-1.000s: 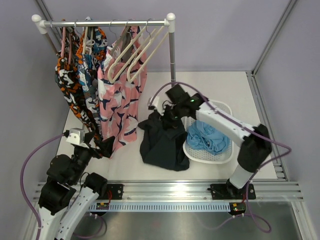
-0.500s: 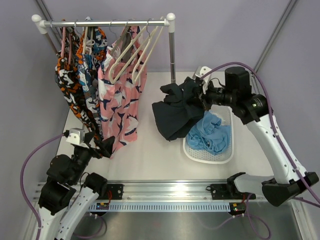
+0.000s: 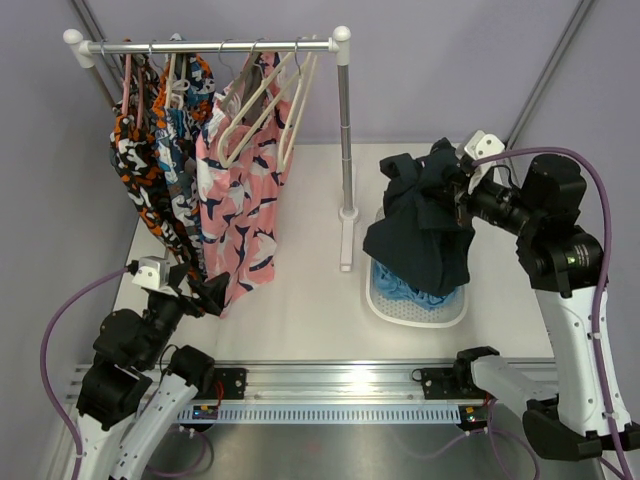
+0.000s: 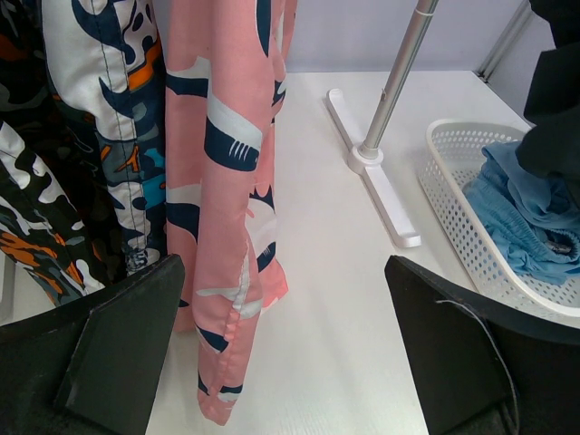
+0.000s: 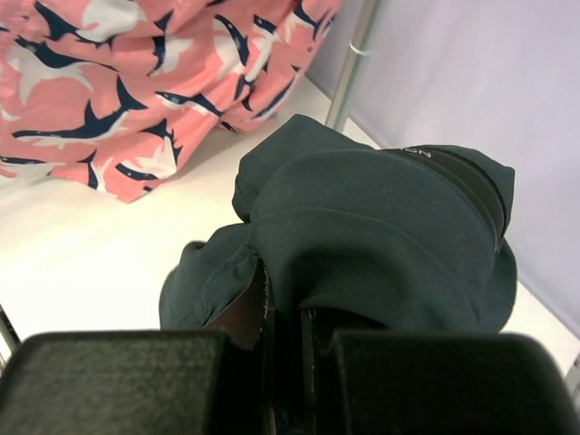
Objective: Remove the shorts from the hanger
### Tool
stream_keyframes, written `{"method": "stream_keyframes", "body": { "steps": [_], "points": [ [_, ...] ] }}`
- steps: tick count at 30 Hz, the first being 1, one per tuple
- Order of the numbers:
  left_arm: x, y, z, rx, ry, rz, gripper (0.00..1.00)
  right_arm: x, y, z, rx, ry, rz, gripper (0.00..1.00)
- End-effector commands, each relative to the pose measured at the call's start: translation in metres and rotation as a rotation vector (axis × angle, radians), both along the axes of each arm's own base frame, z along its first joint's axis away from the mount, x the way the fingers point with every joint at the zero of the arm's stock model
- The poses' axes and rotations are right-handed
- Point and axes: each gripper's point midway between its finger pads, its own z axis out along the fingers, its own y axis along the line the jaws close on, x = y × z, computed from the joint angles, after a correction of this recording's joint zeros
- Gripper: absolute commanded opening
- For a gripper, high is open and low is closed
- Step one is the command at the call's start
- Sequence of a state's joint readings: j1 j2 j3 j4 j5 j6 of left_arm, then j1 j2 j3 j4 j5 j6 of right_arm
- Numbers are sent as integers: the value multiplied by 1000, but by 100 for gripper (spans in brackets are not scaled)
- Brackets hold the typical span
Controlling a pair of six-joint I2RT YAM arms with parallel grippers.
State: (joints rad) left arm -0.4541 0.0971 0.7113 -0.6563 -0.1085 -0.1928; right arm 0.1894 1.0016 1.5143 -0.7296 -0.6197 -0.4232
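My right gripper moves down next and shifts toward the middle of the white basket [image 3: 415, 312].
My right gripper [image 3: 452, 188] is shut on the dark navy shorts [image 3: 420, 235] and holds them in the air above the white basket [image 3: 415, 312]. In the right wrist view the navy cloth [image 5: 381, 236] bulges over my closed jaws. The light sky-blue shorts [image 3: 398, 285] lie in the basket, mostly hidden under the navy ones; they also show in the left wrist view [image 4: 521, 213]. My left gripper [image 4: 285, 353] is open and empty, low by the hem of the pink patterned garment [image 4: 227, 181]. Several bare white hangers [image 3: 270, 105] hang on the rail.
The clothes rack [image 3: 343, 120] stands at the back with orange-black-white patterned garments [image 3: 150, 170] and the pink garment [image 3: 240, 210] hanging at its left. Its white foot [image 3: 346, 235] lies just left of the basket. The table's near edge has a metal rail [image 3: 340, 380].
My right arm has swung right and back with the navy shorts, carrying them from left of the basket to above it. The left arm has not moved.
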Motion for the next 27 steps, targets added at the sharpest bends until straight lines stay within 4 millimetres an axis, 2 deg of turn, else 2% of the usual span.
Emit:
{"method": "stream_keyframes", "body": {
  "steps": [1,4,5,10,13,15,16,19,21,23,27],
  "points": [
    [2,-3,12,-25,-43,-9,99,3,-10,0,10,-22,-45,0],
    [2,-3,11,-20,-40,-10,99,11,-13,-28,-11,40,-57,0],
    [2,-3,12,-19,-41,-12,99,15,-13,-42,-18,74,-61,0],
    [2,-3,12,-20,-44,-12,99,32,-20,-67,-12,103,-102,0],
    [1,-3,12,-22,-45,-10,99,41,-32,-92,-16,167,-153,0],
    [1,-3,13,-27,-50,-12,99,41,-43,-115,-21,212,-180,0],
    [0,-3,13,-27,-51,-12,99,39,-44,-123,-23,225,-179,0],
    [0,-4,14,-27,-54,-19,99,27,-47,-164,-77,322,-150,0],
    [1,-4,13,-25,-50,-21,99,17,-47,-195,-121,437,-107,0],
    [0,-5,13,-24,-51,-23,99,16,-51,-219,-157,535,-99,0],
    [0,-5,13,-25,-53,-24,99,12,-55,-259,-229,686,-58,0]
  ]
}}
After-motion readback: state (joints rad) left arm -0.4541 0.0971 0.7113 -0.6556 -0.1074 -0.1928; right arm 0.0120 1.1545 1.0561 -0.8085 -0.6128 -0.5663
